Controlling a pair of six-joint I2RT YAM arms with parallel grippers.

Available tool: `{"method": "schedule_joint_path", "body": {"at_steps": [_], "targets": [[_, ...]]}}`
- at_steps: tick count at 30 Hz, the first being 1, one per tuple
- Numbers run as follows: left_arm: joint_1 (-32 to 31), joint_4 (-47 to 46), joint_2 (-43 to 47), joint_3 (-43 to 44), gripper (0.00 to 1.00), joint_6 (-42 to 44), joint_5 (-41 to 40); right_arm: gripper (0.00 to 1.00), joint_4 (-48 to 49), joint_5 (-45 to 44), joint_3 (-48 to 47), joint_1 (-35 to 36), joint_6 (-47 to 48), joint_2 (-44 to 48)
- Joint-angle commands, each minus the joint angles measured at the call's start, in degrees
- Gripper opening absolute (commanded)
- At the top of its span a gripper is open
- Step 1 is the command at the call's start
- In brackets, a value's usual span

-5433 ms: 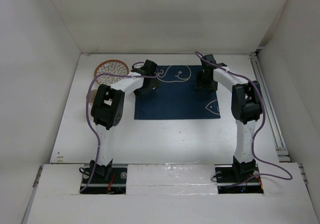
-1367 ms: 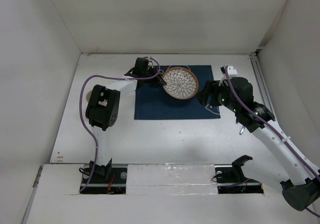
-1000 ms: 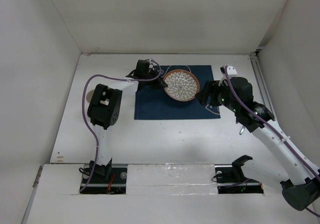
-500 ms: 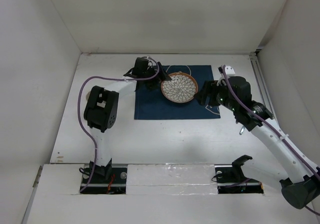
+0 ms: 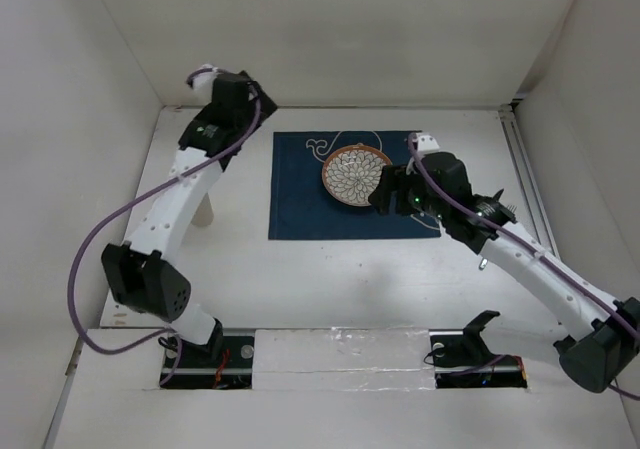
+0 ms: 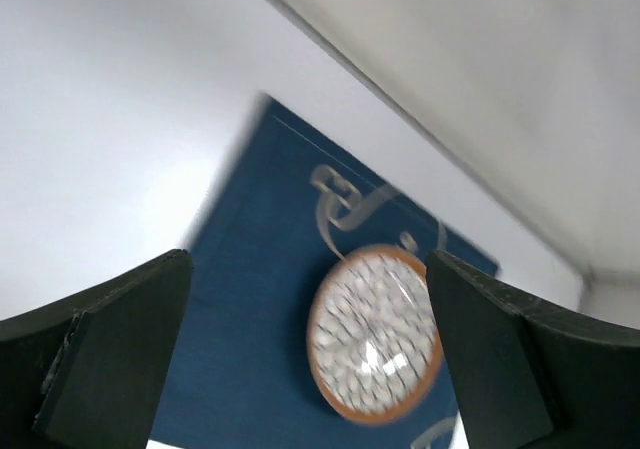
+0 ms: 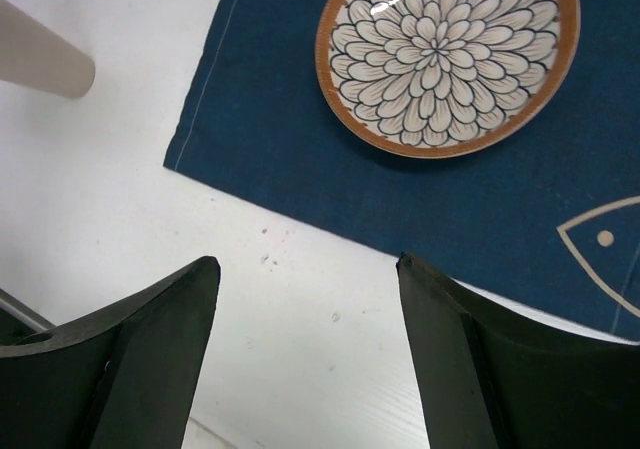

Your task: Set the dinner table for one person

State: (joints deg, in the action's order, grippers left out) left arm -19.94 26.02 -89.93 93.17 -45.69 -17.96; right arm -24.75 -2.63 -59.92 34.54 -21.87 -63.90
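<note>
My left gripper will move back and down from high over the table onto the beige cup, because the cup is still standing off the navy placemat.
A round plate with an orange rim and a dark petal pattern lies flat on the navy placemat on the white dinner table. My left gripper is open and empty, raised high over the table's far left. In its wrist view the plate lies far below between the fingers. My right gripper is open and empty, just right of the plate. In its wrist view it hangs over bare table at the mat's edge, with the plate beyond it.
A beige cup stands on the table left of the placemat; it also shows in the right wrist view. A small metal piece shows beside the right arm. White walls close the back and both sides.
The left gripper let go of the plate and rose up and away to the far left. The plate now rests on the placemat. The right gripper moved left, closer to the plate.
</note>
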Motion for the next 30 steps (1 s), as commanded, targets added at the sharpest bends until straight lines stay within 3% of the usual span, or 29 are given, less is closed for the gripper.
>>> {"method": "schedule_joint_path", "body": {"at_steps": [1,3,5,9,15,22,23,28,30], "targets": [[8.1,12.0,4.0,-6.0,1.0,-4.3,-9.5,0.78,5.2,-3.3,-3.8,2.4,0.2,-2.7],[11.3,14.2,6.5,-9.2,1.0,-6.9,-11.7,0.78,7.7,-1.9,-3.8,3.2,0.2,-4.2],[11.3,17.6,9.2,-13.3,1.0,-11.1,-17.1,0.78,9.3,-0.6,-4.5,4.6,0.2,-7.0],[12.0,18.1,13.6,-18.5,1.0,-13.8,-20.4,0.78,9.8,-0.1,-6.6,6.8,0.2,-11.3],[20.0,17.0,16.0,-26.7,0.99,-13.3,-16.9,0.78,11.0,1.1,-7.2,8.0,0.7,-14.3],[21.4,13.9,16.7,-31.4,0.93,-13.8,-16.9,0.78,11.5,2.8,-7.2,8.5,1.2,-14.9],[21.4,13.9,15.2,-32.0,0.9,-14.4,-16.9,0.78,11.5,2.8,-7.2,8.5,1.2,-14.9],[21.4,11.8,11.9,-32.5,0.56,-16.0,-16.4,0.78,11.5,2.8,-7.2,9.0,1.2,-14.9],[21.4,10.3,10.2,-33.4,0.56,-16.5,-15.9,0.78,11.5,2.8,-7.8,9.0,1.2,-14.9]]}}
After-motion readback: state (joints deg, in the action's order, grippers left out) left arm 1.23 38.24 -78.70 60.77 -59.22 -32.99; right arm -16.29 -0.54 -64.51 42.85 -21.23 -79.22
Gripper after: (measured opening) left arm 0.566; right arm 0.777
